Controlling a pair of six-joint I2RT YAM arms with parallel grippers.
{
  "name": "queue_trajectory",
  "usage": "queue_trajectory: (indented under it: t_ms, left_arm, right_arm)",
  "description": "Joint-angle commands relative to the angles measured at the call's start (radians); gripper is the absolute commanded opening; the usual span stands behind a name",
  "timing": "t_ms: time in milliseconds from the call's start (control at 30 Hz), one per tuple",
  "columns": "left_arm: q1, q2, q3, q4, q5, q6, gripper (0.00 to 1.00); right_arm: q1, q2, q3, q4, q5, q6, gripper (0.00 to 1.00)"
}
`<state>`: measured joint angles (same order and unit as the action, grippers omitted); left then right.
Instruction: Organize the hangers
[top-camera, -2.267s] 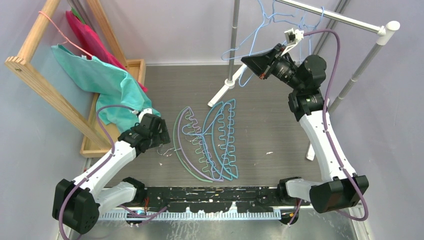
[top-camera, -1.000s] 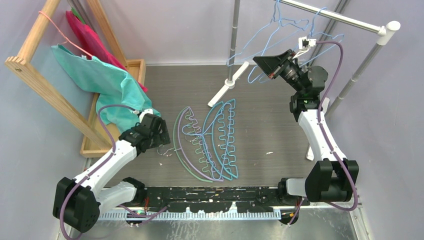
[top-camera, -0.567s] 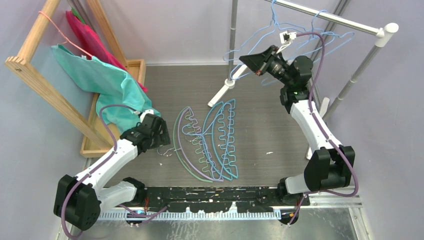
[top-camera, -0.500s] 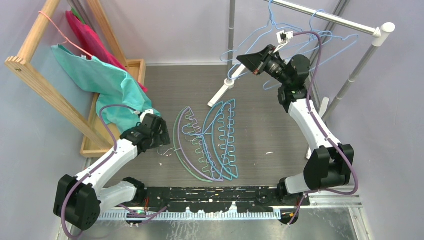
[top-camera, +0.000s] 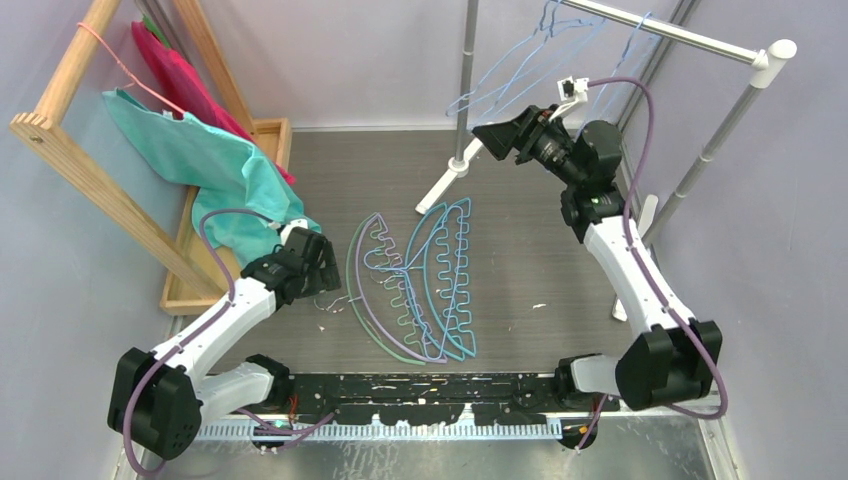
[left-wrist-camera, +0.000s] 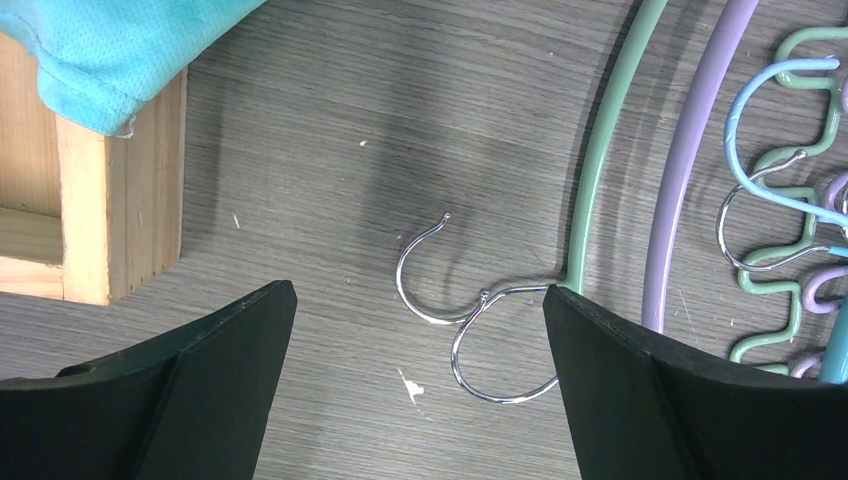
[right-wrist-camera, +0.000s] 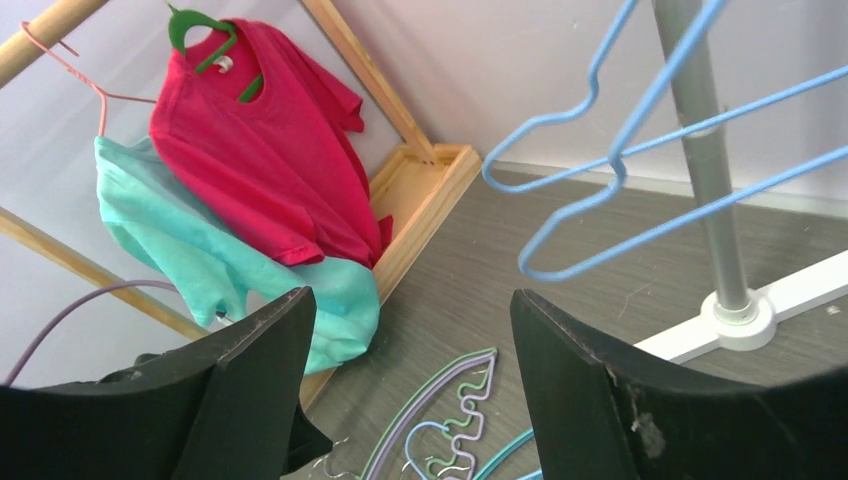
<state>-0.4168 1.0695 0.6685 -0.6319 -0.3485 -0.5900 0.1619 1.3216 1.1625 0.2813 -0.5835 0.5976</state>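
The robot's right gripper needs to go down and back next, onto the light-blue hanger's near arm (top-camera: 416, 312), because that wire lies on top of the pile below the gripper, closer to the robot's base.
Four arched hangers, one green (top-camera: 352, 280), one lilac (top-camera: 372, 312) and two teal (top-camera: 457, 285), lie overlapped on the table. In the left wrist view their metal hooks (left-wrist-camera: 432, 268) rest on the table beside the green arch (left-wrist-camera: 603, 150) and the lilac arch (left-wrist-camera: 690, 170). My left gripper (top-camera: 328, 272) (left-wrist-camera: 417, 295) hovers open just above those hooks and touches nothing. Light-blue wire hangers (top-camera: 547, 20) (right-wrist-camera: 615, 165) hang from the silver rail (top-camera: 660, 32). My right gripper (top-camera: 490, 135) (right-wrist-camera: 412, 300) is raised below and left of them, open and empty.
A wooden rack (top-camera: 80, 170) at the left carries a teal shirt (top-camera: 200, 150), a red shirt (right-wrist-camera: 270, 150) and a thin pink wire hanger (top-camera: 100, 45). The rail's upright post (right-wrist-camera: 700, 150) and white foot (top-camera: 455, 175) stand at the back. The rack's wooden base (left-wrist-camera: 120, 190) lies near my left gripper.
My right gripper has opened and let go of a light-blue wire hanger, which now hangs on the rail. That arm has drawn back left and down. The left arm has stayed still.
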Motion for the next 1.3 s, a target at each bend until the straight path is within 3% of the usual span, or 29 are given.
queue_trajectory:
  t_ms: [0, 267, 533, 767, 1000, 1100, 1267]
  left_arm:
    - [0.006, 0.002, -0.001, 0.034, -0.014, -0.001, 0.98]
    - [0.006, -0.008, -0.006, 0.032, -0.013, -0.001, 0.98]
    - [0.006, 0.012, 0.001, 0.035, -0.009, -0.001, 0.98]
    - [0.006, 0.005, 0.002, 0.024, -0.014, -0.002, 0.98]
    - [0.006, 0.016, 0.006, 0.020, -0.020, -0.004, 0.98]
    - [0.006, 0.012, 0.005, 0.021, -0.020, -0.005, 0.98]
    - [0.006, 0.013, 0.005, 0.021, -0.019, -0.005, 0.98]
  right_arm:
    - [0.004, -0.112, 0.021, -0.038, 0.067, -0.081, 0.78]
    - [0.054, -0.229, 0.038, -0.251, 0.150, -0.198, 0.82]
    - [0.390, -0.287, 0.020, -0.496, 0.298, -0.368, 0.77]
    - [0.668, -0.231, -0.030, -0.636, 0.499, -0.438, 0.74]
    - [0.889, -0.053, -0.191, -0.568, 0.566, -0.298, 0.60]
    - [0.920, 0.034, -0.270, -0.495, 0.553, -0.229, 0.52]
    - [0.931, 0.098, -0.321, -0.424, 0.590, -0.176, 0.47]
